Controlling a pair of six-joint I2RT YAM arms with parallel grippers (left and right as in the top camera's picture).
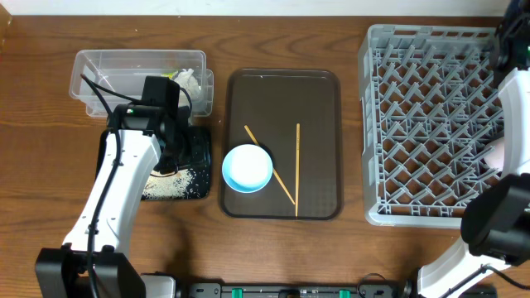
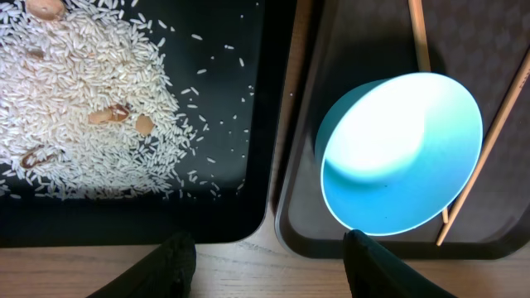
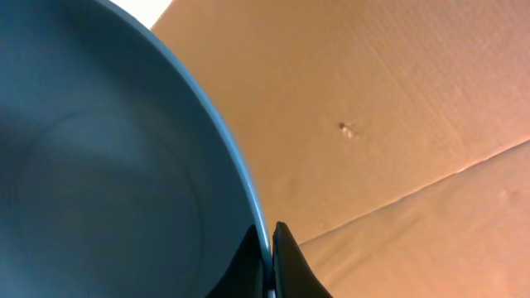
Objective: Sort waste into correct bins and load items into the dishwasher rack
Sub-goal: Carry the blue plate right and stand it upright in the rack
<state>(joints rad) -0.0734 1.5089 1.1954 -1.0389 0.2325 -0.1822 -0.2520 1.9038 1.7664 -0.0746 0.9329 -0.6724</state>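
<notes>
Next, my right gripper lowers the dark blue plate (image 3: 99, 165) edgewise among the grey rack's wires. It then releases the plate's rim, since the rack's far end lies below the gripper.
My left gripper (image 2: 265, 261) is open and empty, low over the table edge between the black tray (image 1: 199, 157) and the brown serving tray (image 1: 319, 99). Rice scraps (image 2: 83, 99) lie spread in the black tray (image 2: 224, 190). The light blue bowl (image 1: 248, 168) sits on the serving tray, also in the left wrist view (image 2: 402, 153). Two chopsticks (image 1: 297, 165) lie beside it. My right gripper (image 3: 267, 236) is shut on the rim of the dark blue plate (image 3: 99, 165), held at the far right by the grey rack (image 1: 431, 124). The clear tub (image 1: 137, 70) holds a white tissue (image 1: 186, 80).
The left arm (image 1: 124, 182) stretches over the black tray. The right arm (image 1: 509, 165) lies along the rack's right side. Brown cardboard (image 3: 397, 108) fills the right wrist view behind the plate.
</notes>
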